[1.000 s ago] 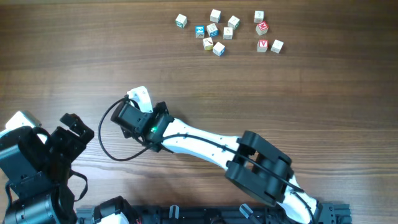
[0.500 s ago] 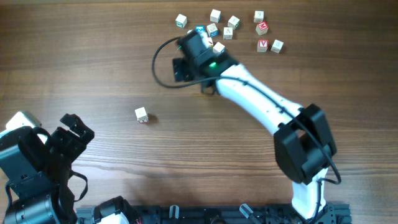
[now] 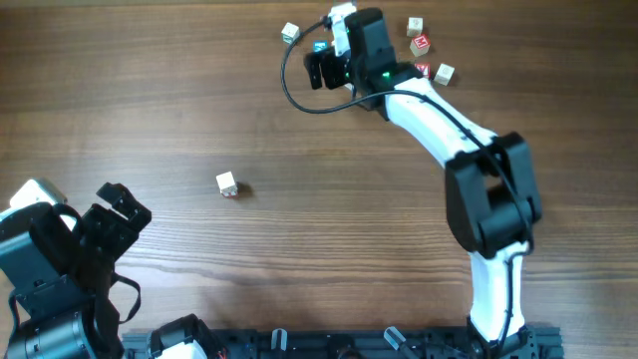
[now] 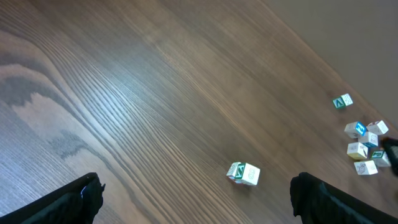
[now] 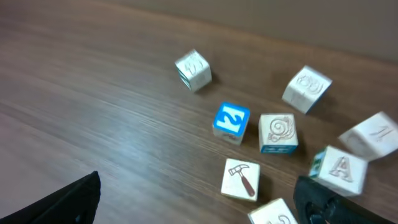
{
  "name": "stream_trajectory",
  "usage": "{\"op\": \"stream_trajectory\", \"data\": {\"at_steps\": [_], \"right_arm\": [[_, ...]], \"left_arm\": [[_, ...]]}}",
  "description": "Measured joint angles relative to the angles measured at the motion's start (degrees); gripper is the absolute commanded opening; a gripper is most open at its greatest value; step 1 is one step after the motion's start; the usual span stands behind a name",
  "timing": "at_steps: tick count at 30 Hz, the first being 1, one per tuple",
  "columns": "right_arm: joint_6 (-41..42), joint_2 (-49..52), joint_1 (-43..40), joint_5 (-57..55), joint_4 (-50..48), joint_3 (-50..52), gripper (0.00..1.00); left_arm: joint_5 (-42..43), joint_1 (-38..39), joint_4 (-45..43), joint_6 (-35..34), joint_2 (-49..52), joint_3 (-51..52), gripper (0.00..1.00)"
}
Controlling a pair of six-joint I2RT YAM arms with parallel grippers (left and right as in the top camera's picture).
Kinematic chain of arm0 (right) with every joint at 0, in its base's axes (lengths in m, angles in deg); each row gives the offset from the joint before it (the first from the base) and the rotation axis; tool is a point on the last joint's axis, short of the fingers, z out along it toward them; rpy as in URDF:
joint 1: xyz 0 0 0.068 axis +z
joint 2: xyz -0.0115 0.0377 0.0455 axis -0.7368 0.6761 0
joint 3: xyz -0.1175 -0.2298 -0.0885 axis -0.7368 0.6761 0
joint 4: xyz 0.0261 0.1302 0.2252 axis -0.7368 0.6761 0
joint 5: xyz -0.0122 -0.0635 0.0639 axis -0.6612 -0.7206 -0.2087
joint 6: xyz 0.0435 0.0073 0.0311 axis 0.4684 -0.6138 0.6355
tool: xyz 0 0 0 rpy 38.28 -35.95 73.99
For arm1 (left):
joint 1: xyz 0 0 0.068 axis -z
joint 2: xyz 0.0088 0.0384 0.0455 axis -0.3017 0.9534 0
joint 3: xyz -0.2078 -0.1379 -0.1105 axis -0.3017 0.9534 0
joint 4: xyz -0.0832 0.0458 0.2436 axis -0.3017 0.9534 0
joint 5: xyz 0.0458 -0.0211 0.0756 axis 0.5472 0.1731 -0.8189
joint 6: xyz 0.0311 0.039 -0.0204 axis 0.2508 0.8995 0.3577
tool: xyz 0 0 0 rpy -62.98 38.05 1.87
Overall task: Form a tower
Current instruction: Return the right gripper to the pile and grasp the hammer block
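Observation:
My right gripper should move down over the hammer cube (image 5: 240,180) next and close on its sides. That cube is still below the open fingers, clear of the blue cube (image 5: 231,121).
No tower is in view; every cube I see lies singly on the table. One cream cube (image 3: 226,184) with a green letter lies alone left of centre, also ahead of my left gripper (image 4: 193,202), which is open and empty. My right gripper (image 3: 329,47) hovers open over a loose cluster of cubes at the far edge. Between its fingers (image 5: 193,205) lies a hammer cube (image 5: 241,179), untouched. Beyond it are a blue cube (image 5: 231,121), a spiral cube (image 5: 278,132) and an A cube (image 5: 339,169).
More loose cubes lie around the cluster: one at its left (image 3: 289,33), red-marked ones (image 3: 421,44) and a pale one (image 3: 444,73) at its right. My left gripper (image 3: 115,214) sits at the near left corner. The right arm (image 3: 439,120) spans the table's right half.
My right arm swung from the lone cube left of centre up to the far cluster, leaving that cube on the table. The left arm has not moved.

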Motion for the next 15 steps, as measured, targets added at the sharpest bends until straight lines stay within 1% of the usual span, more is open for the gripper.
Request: {"op": "stream_trajectory", "data": {"at_steps": [2,3,4,7,10,12,14,15], "right_arm": [[0.2,4.0,0.0,-0.2,-2.3,0.0,0.98],[0.2,5.4,0.0,-0.2,-3.9,0.0,0.95],[0.5,6.2,0.0,-0.2,-5.1,0.0,0.95],[1.3,9.1,0.0,-1.1,-8.9,0.0,0.91],[1.3,9.6,0.3,-2.3,-10.1,-0.1,0.79],[1.4,9.7,0.3,-2.6,-10.3,-0.1,0.75],[0.8,9.9,0.3,-2.8,-10.3,-0.1,0.61],[0.3,10.1,0.3,-3.0,-10.3,-0.1,0.58]], "left_arm": [[0.0,0.0,0.0,0.0,0.0,0.0,1.00],[0.0,0.0,0.0,0.0,0.0,0.0,1.00],[0.0,0.0,0.0,0.0,0.0,0.0,1.00],[0.0,0.0,-0.1,0.0,0.0,0.0,1.00],[0.0,0.0,0.0,0.0,0.0,0.0,1.00],[0.0,0.0,0.0,0.0,0.0,0.0,1.00],[0.0,0.0,0.0,0.0,0.0,0.0,1.00],[0.0,0.0,0.0,0.0,0.0,0.0,1.00]]}}
